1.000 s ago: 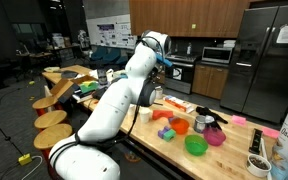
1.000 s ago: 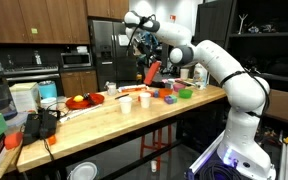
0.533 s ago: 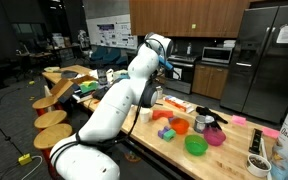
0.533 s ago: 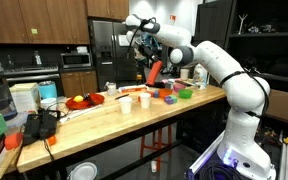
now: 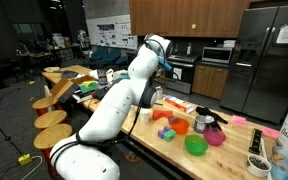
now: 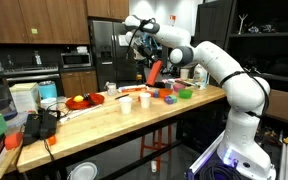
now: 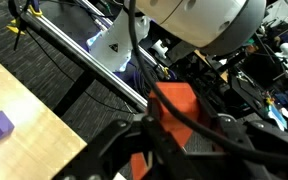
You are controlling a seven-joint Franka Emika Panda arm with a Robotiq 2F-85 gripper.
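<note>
My gripper first lowers the long orange-red object slightly outward next, to release it over the white cup, as its lower end already tilts down toward the cup.
My gripper (image 6: 152,62) hangs above the wooden table (image 6: 104,112) and is shut on a long orange-red object (image 6: 154,72) that tilts down from the jaws. In the wrist view the same orange-red object (image 7: 174,105) fills the space between the black fingers (image 7: 179,140). In an exterior view my own white arm covers the gripper, and nearly the whole arm (image 5: 154,50) shows. Below the held object stand a white cup (image 6: 144,100) and small coloured blocks (image 6: 169,97).
A red plate with fruit (image 6: 81,101), a green bowl (image 5: 196,145), a pink bowl (image 5: 215,137), an orange bowl (image 5: 179,126) and a white carton (image 5: 287,140) are on the table. Black gear (image 6: 39,124) lies at one end. Round wooden stools (image 5: 54,118) stand beside it.
The gripper with the orange-red object has shifted slightly between one second ago and half a second ago. Since then nothing visibly moved.
</note>
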